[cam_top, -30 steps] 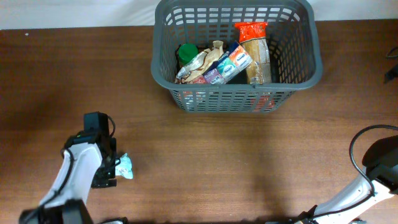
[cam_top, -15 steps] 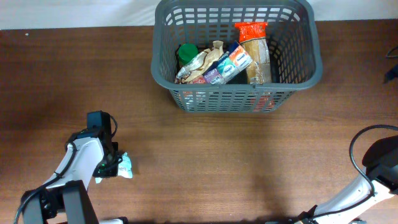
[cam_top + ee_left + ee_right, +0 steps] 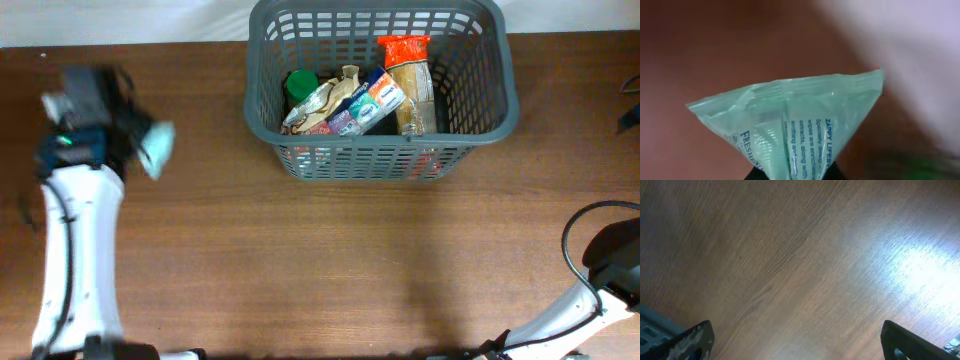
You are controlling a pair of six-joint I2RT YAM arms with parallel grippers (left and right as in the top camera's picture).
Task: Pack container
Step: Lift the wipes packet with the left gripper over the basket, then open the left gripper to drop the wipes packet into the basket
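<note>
My left gripper carries the packet up and across the basket's rim next, then down over the green item.
The container point(image 3: 380, 160), a dark grey slotted basket, stands at the back of the table and holds several packets point(image 3: 345, 102). Far to its left, my left gripper point(image 3: 135, 140) is raised off the table and shut on a pale green wipes packet point(image 3: 157, 148). In the left wrist view that packet point(image 3: 795, 125) fans out above the pinching jaws of the left gripper point(image 3: 795, 176), its blue print showing. My right gripper point(image 3: 800, 345) is open over bare wood with nothing between its fingertips point(image 3: 692, 340).
Inside the basket lie a green item point(image 3: 300, 85) and a tall orange-topped packet point(image 3: 410, 80). The right arm and its cable point(image 3: 600, 270) sit at the table's front right corner. A white wall runs behind the brown table point(image 3: 330, 260).
The left gripper shut on the green packet at the front left, then lifted it up and toward the back left. The right arm has not moved.
</note>
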